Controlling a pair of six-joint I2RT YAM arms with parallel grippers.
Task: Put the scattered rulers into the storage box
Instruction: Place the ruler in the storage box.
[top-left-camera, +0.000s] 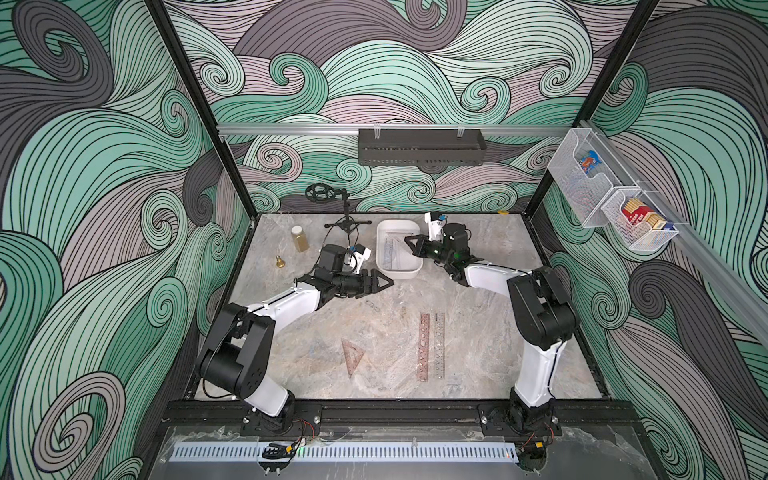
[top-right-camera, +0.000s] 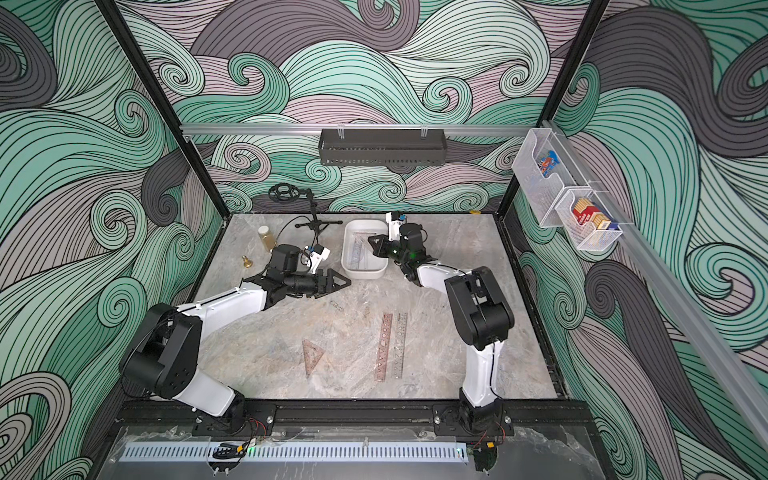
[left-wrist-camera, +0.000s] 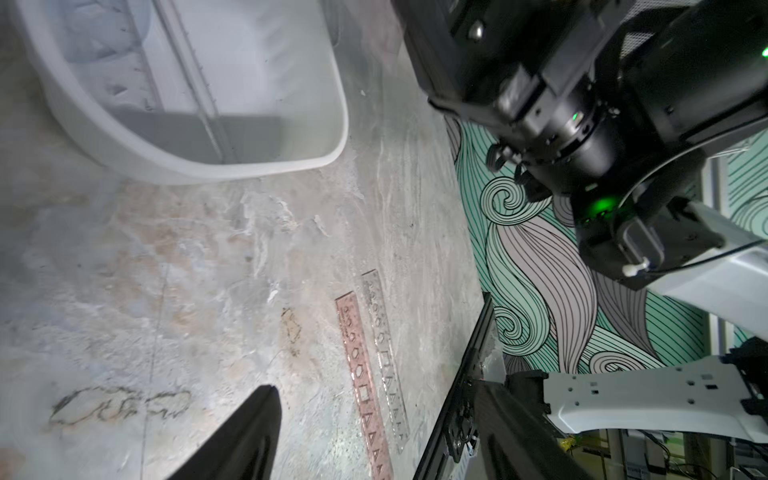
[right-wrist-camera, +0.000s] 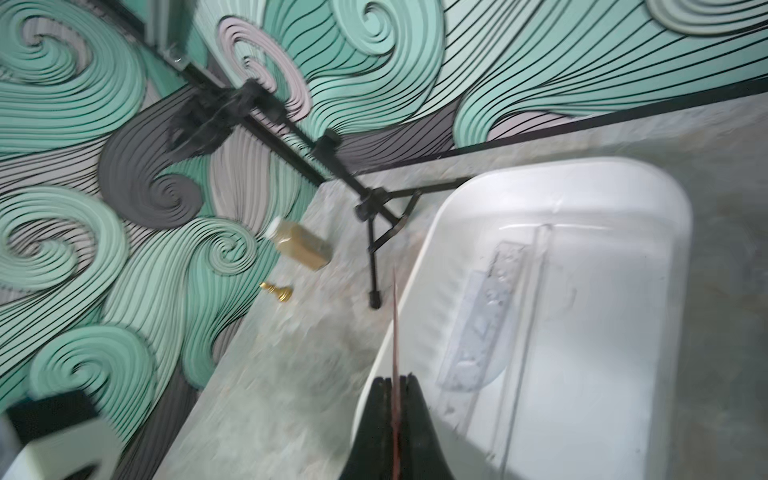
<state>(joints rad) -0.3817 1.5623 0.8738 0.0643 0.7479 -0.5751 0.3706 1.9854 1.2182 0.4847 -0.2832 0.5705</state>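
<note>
The half-round protractor (top-left-camera: 390, 252) in the white storage box is below my right gripper. I will lower the gripper toward it next and let go of the thin pinkish-brown ruler (top-left-camera: 423, 347).
My right gripper (top-left-camera: 409, 240) (right-wrist-camera: 395, 378) hangs over the white storage box (top-left-camera: 397, 274) (right-wrist-camera: 582, 170), shut on a thin pinkish-brown ruler (right-wrist-camera: 395, 324) that shows edge-on. Clear rulers and a half-round protractor (right-wrist-camera: 478, 332) lie inside the box. My left gripper (top-left-camera: 385, 282) (left-wrist-camera: 376, 388) is open and empty, raised above the table beside the box's near left corner. On the table nearer the front lie a pinkish-brown straight ruler (top-left-camera: 423, 347) (left-wrist-camera: 361, 374), a clear straight ruler (top-left-camera: 439, 345) (left-wrist-camera: 384, 357) next to it, and a pinkish set square (top-left-camera: 352, 353).
A bottle of amber liquid (top-left-camera: 300, 238), a small brass piece (top-left-camera: 280, 262) and a black tripod stand (top-left-camera: 347, 220) stand left of the box. A black shelf (top-left-camera: 419, 147) hangs on the back wall. Wire baskets (top-left-camera: 602, 195) hang on the right wall.
</note>
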